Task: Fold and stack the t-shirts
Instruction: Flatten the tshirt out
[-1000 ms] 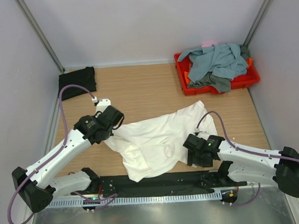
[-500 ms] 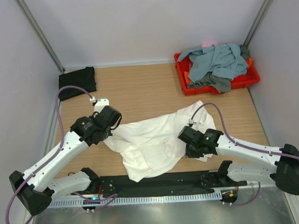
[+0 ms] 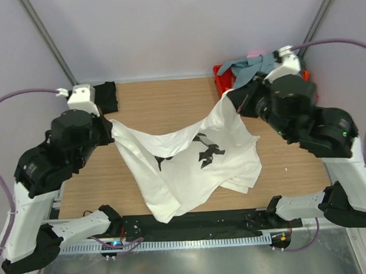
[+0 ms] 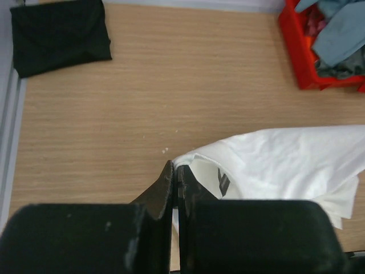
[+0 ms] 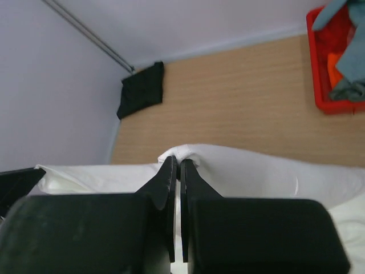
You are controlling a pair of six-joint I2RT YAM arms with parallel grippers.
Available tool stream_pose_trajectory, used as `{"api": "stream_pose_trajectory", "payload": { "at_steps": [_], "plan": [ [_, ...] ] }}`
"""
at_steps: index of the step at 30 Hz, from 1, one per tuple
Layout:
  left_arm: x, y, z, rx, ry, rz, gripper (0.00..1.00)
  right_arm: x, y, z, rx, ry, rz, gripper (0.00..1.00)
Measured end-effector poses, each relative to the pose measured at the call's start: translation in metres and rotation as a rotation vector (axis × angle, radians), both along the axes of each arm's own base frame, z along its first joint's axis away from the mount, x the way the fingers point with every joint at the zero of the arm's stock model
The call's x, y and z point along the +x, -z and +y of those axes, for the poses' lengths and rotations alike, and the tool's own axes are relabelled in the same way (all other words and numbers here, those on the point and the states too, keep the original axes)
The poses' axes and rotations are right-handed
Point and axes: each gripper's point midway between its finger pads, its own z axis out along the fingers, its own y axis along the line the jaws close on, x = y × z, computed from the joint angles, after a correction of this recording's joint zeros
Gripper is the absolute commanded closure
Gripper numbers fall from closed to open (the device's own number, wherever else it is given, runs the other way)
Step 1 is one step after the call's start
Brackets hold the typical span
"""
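The t-shirt gets spread next: my right gripper rises, then sweeps outward and down towards the bare table (image 3: 202,92) (image 5: 290,67) beside the tray, which lies outward of and below it, and will let go while still above the table.
A white t-shirt (image 3: 178,173) with a dark print hangs stretched between my two grippers, its lower part draping onto the table near the front. My left gripper (image 3: 112,125) is shut on one upper corner, seen in the left wrist view as cloth (image 4: 285,160) pinched at the gripper (image 4: 175,169). My right gripper (image 3: 229,100) is shut on the other upper corner, where a white fold (image 5: 274,171) bunches at the gripper (image 5: 178,161). A folded black t-shirt (image 4: 60,34) lies at the far left corner. Grey-blue and dark grey t-shirts (image 4: 342,34) are heaped in the tray.
The red plastic tray (image 4: 293,51) stands at the far right, largely hidden behind my right arm in the top view. Bare wooden table (image 3: 163,107) lies between the black t-shirt (image 3: 107,93) and the tray. Walls close in the table on three sides.
The right gripper closed on the white t-shirt's edge. Both arms then rose and swung apart toward the back, lifting and spreading the shirt so its dark print shows.
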Motion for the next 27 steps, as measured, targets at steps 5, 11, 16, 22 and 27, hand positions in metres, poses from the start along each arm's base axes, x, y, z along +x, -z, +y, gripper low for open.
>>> {"api": "stream_pose_trajectory", "payload": {
  "at_steps": [5,11,16,22,27],
  "plan": [
    [-0.012,-0.068,0.011,-0.053,0.046,-0.158,1.0,-0.014,-0.09,-0.042,0.046,0.012,-0.233,0.98],
    [-0.046,-0.113,0.036,-0.132,0.109,-0.349,1.0,-0.058,-0.128,-0.088,0.062,-0.087,-0.434,0.99],
    [-0.104,-0.149,0.055,-0.258,0.259,-0.574,1.0,-0.114,-0.148,-0.133,0.154,-0.188,-0.614,0.99],
    [-0.156,-0.177,0.079,-0.337,0.353,-0.769,1.0,-0.176,-0.179,-0.197,0.282,-0.22,-0.825,0.98],
    [-0.172,-0.189,0.081,-0.345,0.403,-0.827,1.0,-0.196,-0.199,-0.213,0.304,-0.249,-0.917,0.98]
  ]
}}
